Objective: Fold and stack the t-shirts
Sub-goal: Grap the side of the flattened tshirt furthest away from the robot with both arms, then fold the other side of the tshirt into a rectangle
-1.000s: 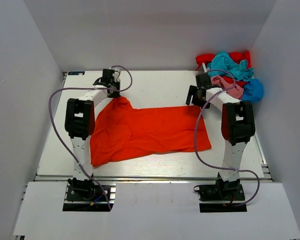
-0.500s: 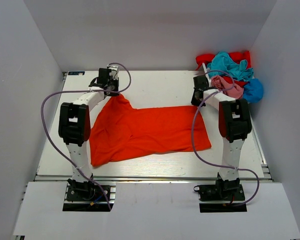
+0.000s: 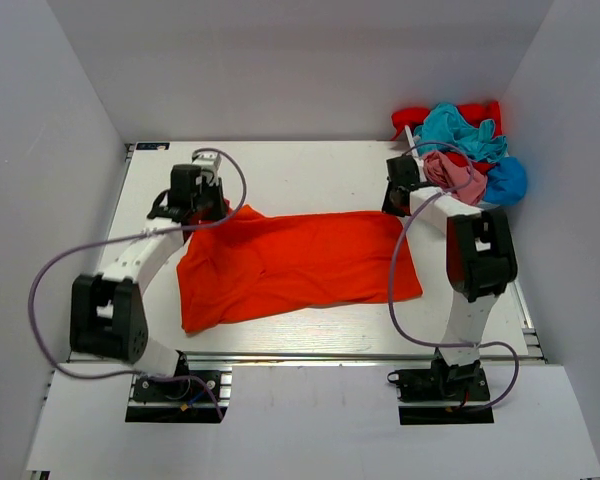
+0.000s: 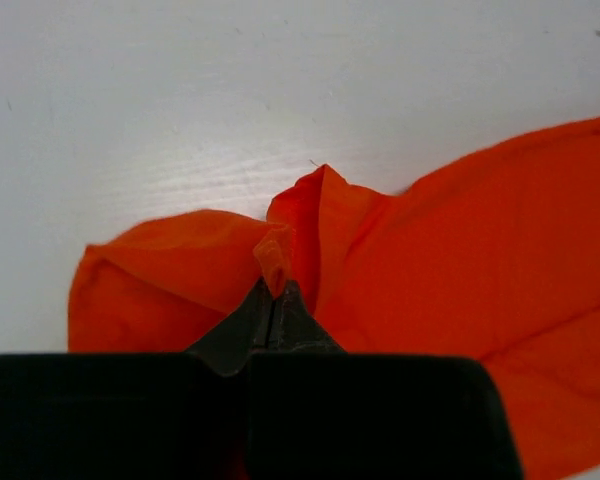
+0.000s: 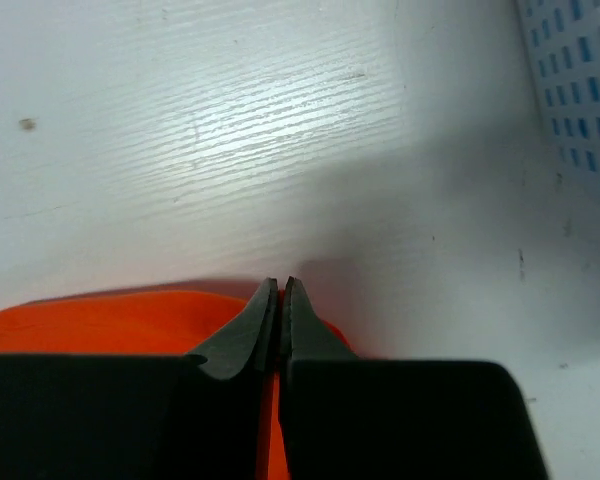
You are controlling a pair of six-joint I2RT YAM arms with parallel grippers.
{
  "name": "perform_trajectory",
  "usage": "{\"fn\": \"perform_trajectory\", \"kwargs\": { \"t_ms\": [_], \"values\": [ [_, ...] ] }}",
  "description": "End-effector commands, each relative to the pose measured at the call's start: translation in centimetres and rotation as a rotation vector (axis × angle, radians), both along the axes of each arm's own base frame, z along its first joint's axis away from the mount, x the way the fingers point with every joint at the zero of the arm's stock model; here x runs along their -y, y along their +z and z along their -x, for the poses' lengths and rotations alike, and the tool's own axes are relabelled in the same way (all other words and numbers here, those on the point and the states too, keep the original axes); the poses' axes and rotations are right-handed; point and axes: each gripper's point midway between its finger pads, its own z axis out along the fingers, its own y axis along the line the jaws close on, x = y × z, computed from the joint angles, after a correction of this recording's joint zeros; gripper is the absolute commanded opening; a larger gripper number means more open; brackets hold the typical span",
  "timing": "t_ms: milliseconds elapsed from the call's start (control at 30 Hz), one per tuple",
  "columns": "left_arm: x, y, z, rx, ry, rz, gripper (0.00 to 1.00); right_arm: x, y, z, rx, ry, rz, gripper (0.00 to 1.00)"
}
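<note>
The left gripper draws back over the orange-red cloth to the shirt's near edge (image 3: 225, 317) next and releases the pinched fold, since the shirt still lies spread out.
An orange-red t-shirt (image 3: 300, 265) lies spread across the middle of the white table (image 3: 310, 175), its left part bunched in folds. My left gripper (image 3: 220, 210) is shut on a pinched fold at the shirt's far left corner (image 4: 275, 262); in the left wrist view the left gripper (image 4: 275, 287) grips that cloth at the tips. My right gripper (image 3: 393, 207) is at the shirt's far right corner. In the right wrist view the right gripper (image 5: 281, 285) is shut with orange cloth (image 5: 130, 320) showing between the fingers. Other t-shirts, teal (image 3: 460, 130), pink (image 3: 460, 175), red (image 3: 420, 118) and blue (image 3: 508, 180), are heaped at the back right.
White walls close in the table on the left, back and right. A white perforated surface (image 5: 575, 90) stands just right of the right gripper, by the heap. A metal rail (image 3: 300, 355) runs along the table's near edge.
The right gripper has gone from open to shut on the shirt's far right corner. The left arm has swung left and nearer, dragging its corner of the shirt with it.
</note>
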Motion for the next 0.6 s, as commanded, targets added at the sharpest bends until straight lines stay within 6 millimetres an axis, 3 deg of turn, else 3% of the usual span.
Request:
{"fn": "perform_trajectory", "kwargs": {
  "t_ms": [0, 33, 67, 267, 367, 533, 567],
  "values": [
    [1.8, 1.1, 3.6, 0.019, -0.040, 0.141, 0.00, 0.3, 5.4, -0.7, 0.150, -0.012, -0.009, 0.00],
    [1.8, 2.2, 4.8, 0.048, -0.045, 0.164, 0.00, 0.4, 5.1, -0.3, 0.144, -0.013, -0.006, 0.00],
    [1.8, 0.9, 6.3, 0.012, -0.039, 0.185, 0.00, 0.4, 5.0, 0.0, 0.138, -0.004, -0.012, 0.00],
    [2.2, 0.3, 11.3, -0.014, -0.038, 0.291, 0.00, 0.5, 7.3, 1.4, 0.168, 0.004, -0.022, 0.00],
    [1.8, -1.3, 13.8, -0.095, 0.001, 0.302, 0.00, 1.0, 7.7, 2.4, 0.167, 0.001, -0.011, 0.00],
    [1.3, -2.1, 17.3, -0.131, 0.062, 0.359, 0.00, 2.0, 7.5, 4.2, 0.162, -0.016, 0.006, 0.00],
    [0.7, -2.8, 18.5, -0.162, 0.093, 0.346, 0.00, 2.0, 8.3, 4.3, 0.184, -0.014, -0.004, 0.00]
  ]
}}
